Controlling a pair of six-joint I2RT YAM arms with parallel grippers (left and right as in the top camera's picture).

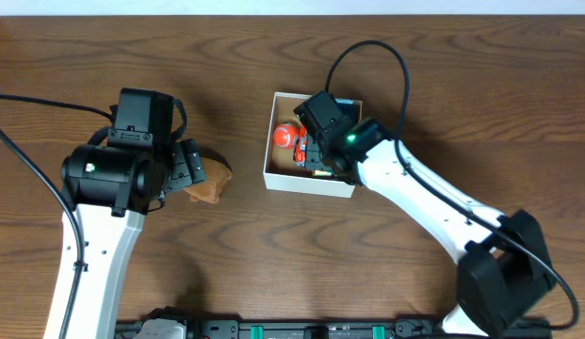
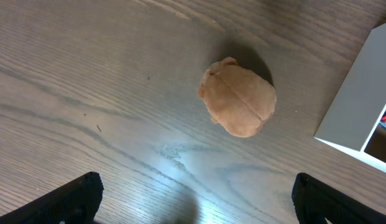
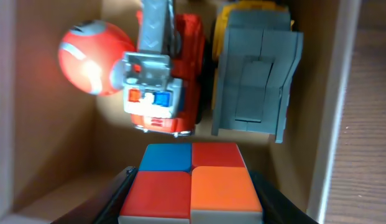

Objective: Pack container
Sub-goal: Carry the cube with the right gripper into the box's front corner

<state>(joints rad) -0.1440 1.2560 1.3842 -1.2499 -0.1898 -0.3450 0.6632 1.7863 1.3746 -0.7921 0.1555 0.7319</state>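
The container's bottom is empty in the corner at the grey and yellow toy's near end. My right gripper will lower the colour cube (image 3: 191,183) into that corner of the container, then open.
The container (image 1: 273,175) is a small white-walled box with a brown inside, at the table's middle. In it lie a red ball (image 1: 285,137), a red toy truck (image 3: 171,93) and a grey and yellow toy (image 3: 258,81). My right gripper (image 1: 322,141) is inside the container (image 3: 6,124), shut on a colour cube (image 3: 191,183) with blue, red and orange squares, held over the box floor. A tan bread-like lump (image 1: 209,179) lies on the table left of the container. My left gripper (image 2: 193,199) is open and empty just short of the lump (image 2: 237,97).
The white wall of the container (image 2: 357,106) shows at the right of the left wrist view. Bare wooden table lies all around. A black rail runs along the front edge (image 1: 301,330).
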